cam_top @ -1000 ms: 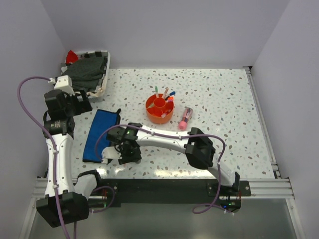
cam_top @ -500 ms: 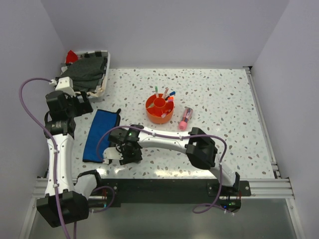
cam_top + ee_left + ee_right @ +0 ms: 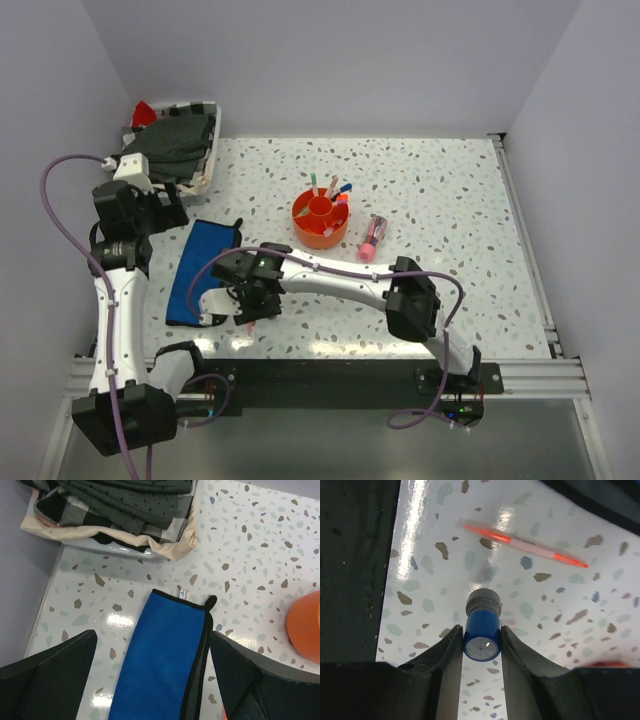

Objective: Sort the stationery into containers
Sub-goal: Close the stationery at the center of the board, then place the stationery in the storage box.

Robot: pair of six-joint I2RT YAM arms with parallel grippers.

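Note:
My right gripper next rises and moves outward over the organiser's near section (image 3: 314,225) to release the blue cylinder, since the orange organiser already holds upright pens.
My right gripper (image 3: 481,628) is shut on a small blue cylinder (image 3: 482,622) with a grey cap, and holds it just above the table. A thin orange-red pen (image 3: 525,542) lies on the table beyond it. In the top view this gripper (image 3: 252,305) sits near the front edge, right of the flat blue pouch (image 3: 200,265). My left gripper (image 3: 152,632) hangs open above the pouch (image 3: 165,660) with nothing between its fingers. The round orange organiser (image 3: 322,238) stands mid-table with several pens upright in it. A fat pink tube (image 3: 372,238) lies to its right.
A white tray (image 3: 212,150) of dark folded cloth fills the back left corner, just behind the left gripper (image 3: 160,205). In the left wrist view the organiser's edge (image 3: 305,630) shows at the right. Walls close in the table on three sides.
The right wrist has turned a little and shifted slightly toward the back left, still gripping the blue cylinder. The left arm has hardly moved.

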